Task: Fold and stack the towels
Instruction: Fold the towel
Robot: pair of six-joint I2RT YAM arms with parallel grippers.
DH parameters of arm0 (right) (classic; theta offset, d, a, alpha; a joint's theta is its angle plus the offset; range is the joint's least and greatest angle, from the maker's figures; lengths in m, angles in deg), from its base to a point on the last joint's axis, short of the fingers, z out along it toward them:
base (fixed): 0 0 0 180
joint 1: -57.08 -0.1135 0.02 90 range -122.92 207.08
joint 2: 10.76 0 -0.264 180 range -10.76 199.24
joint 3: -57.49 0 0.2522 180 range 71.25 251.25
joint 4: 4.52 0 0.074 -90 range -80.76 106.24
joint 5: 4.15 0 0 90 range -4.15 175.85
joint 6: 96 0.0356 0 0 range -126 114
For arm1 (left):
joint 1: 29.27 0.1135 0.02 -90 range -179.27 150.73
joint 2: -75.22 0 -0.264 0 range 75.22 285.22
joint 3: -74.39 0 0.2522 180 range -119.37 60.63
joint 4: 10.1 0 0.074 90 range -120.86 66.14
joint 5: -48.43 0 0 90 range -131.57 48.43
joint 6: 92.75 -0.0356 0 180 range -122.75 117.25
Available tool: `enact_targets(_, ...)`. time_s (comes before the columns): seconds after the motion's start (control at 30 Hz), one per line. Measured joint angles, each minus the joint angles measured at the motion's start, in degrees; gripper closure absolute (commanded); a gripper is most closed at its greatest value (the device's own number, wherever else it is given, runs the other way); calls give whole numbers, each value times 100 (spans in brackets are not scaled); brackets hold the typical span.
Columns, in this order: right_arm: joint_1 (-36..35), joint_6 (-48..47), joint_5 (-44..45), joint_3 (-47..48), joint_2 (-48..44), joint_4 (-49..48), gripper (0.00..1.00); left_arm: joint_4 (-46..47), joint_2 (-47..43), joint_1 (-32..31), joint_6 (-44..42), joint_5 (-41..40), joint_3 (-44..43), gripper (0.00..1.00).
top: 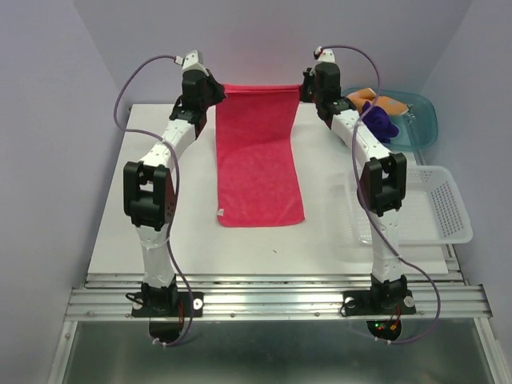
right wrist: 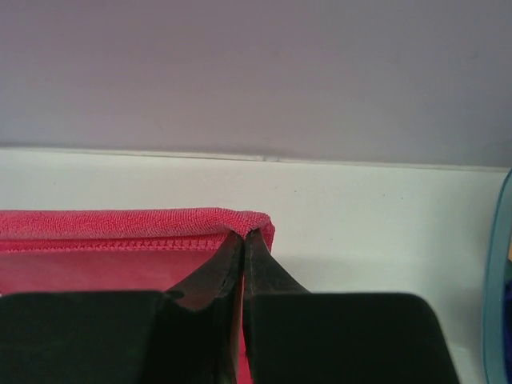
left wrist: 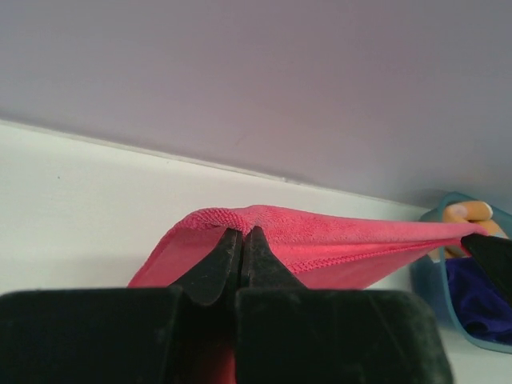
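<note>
The hem goes back and down to the towel's near corner with the white tag (top: 223, 218) next. My left gripper will release it there, so that the towel lies folded in half.
The pink-red towel (top: 258, 160) lies stretched lengthwise on the white table, its far edge lifted off the surface. My left gripper (top: 214, 90) is shut on its far left corner; in the left wrist view (left wrist: 242, 232) the red hem (left wrist: 320, 244) runs taut to the right. My right gripper (top: 307, 86) is shut on the far right corner, and the right wrist view (right wrist: 243, 234) shows the hem (right wrist: 120, 228) folded over the tips. The dark purple towel (top: 380, 122) and the orange towel (top: 382, 103) lie bunched in the teal bin.
A teal plastic bin (top: 422, 120) stands at the far right, also showing in the left wrist view (left wrist: 448, 272). A white mesh basket (top: 440, 208) stands on the right edge of the table (top: 136, 208). Purple walls close in behind and at both sides.
</note>
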Motion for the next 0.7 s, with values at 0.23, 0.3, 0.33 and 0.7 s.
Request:
enact_targets(0.23,125,68,-476,160,420,195,99,-186,409,74,0,186,-61,100)
enact_targets(0.3,127,136,-682,-221,164,192,99,-146,310,94,7,186,111,100)
enact_targets(0.33,129,195,-793,-461,2,197,99,-151,188,114,26,188,299,100)
enact_targets(0.7,-7,741,-1613,-3204,-2369,107,99,-11,-2243,105,555,186,3176,100)
